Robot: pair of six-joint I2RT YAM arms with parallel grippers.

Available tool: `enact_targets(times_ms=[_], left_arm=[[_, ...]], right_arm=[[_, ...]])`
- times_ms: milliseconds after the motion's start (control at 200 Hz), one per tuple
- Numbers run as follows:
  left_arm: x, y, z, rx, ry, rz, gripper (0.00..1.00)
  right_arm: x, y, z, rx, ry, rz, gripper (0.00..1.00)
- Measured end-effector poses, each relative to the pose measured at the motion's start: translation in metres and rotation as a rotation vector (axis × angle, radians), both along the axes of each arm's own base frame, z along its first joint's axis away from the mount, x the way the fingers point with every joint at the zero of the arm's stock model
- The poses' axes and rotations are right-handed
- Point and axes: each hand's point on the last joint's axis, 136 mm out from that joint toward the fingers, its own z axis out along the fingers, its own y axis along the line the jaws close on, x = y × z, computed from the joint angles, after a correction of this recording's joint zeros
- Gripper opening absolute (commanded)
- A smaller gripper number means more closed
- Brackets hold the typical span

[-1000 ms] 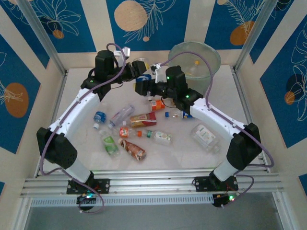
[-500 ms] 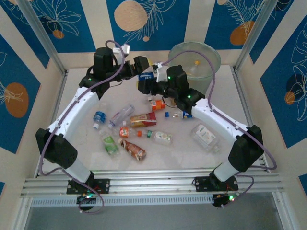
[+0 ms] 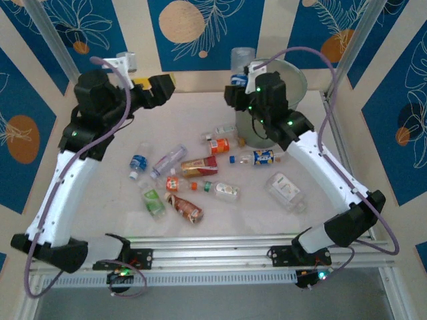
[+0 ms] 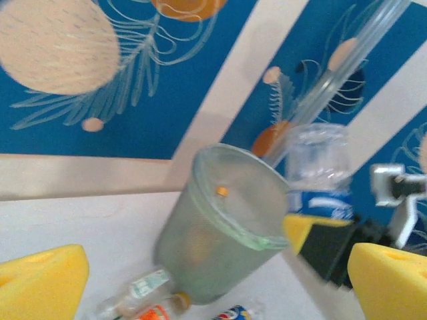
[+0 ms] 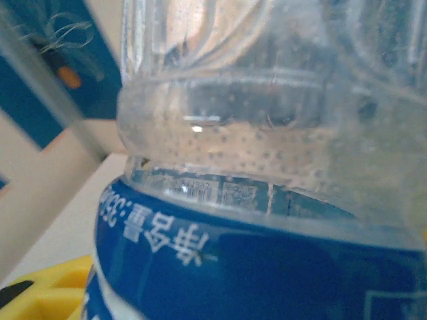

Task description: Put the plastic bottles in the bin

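The clear bottle is still beside the bin's opening, so my right gripper must cross the bin's rim, go down into the bin's opening (image 3: 292,79) and release it.
My right gripper (image 3: 240,79) is raised at the left rim of the bin (image 3: 288,80), shut on a clear bottle with a blue label (image 3: 242,59). That bottle's blue label (image 5: 253,267) fills the right wrist view, and it also stands beside the bin (image 4: 227,220) as the held bottle (image 4: 319,175) in the left wrist view. My left gripper (image 3: 160,85) hangs open and empty at the back left, its yellow fingers (image 4: 40,283) wide apart. Several bottles lie on the table, among them an orange one (image 3: 217,144), a blue-labelled one (image 3: 261,157) and a brown one (image 3: 186,208).
An orange cap (image 3: 272,87) shows inside the bin. A large clear bottle (image 3: 285,190) lies at the right, under the right arm. Metal frame posts (image 3: 57,50) stand at the back corners, and a rail (image 3: 213,253) runs along the near edge.
The two grippers met over the table's middle with the blue-labelled bottle between them. The left one opened and swung back left; the right one lifted the bottle up to the bin.
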Motion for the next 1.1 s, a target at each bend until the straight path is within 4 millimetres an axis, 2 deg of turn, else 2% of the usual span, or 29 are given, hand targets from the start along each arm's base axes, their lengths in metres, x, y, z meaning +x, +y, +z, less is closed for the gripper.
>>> enact_targets(times_ms=[85, 170, 240, 335, 515, 760, 920, 1100], left_arm=[[-0.004, 0.014, -0.012, 0.048, 0.007, 0.062, 0.99], [-0.003, 0.023, -0.028, 0.091, 0.038, 0.105, 0.99], [0.001, 0.029, -0.045, 0.126, 0.073, 0.136, 1.0], [0.005, 0.036, -0.066, 0.17, 0.118, 0.166, 1.0], [0.01, 0.046, -0.086, 0.201, 0.163, 0.198, 1.0], [0.021, 0.055, -0.121, 0.234, 0.241, 0.219, 1.0], [0.025, 0.06, -0.139, 0.245, 0.283, 0.227, 1.0], [0.026, 0.067, -0.15, 0.252, 0.31, 0.244, 1.0]], right_arm=[[0.013, -0.026, 0.013, -0.051, -0.027, -0.097, 0.43], [0.027, -0.043, 0.015, -0.095, -0.034, -0.17, 0.43], [0.04, -0.054, 0.007, -0.134, -0.019, -0.217, 0.43], [0.057, -0.065, -0.013, -0.195, 0.024, -0.267, 0.43], [0.082, -0.068, -0.047, -0.292, 0.084, -0.306, 0.43], [0.116, -0.069, -0.065, -0.347, 0.119, -0.338, 0.43], [0.138, -0.079, -0.083, -0.37, 0.179, -0.365, 0.44], [0.148, -0.098, -0.109, -0.384, 0.272, -0.406, 0.44]])
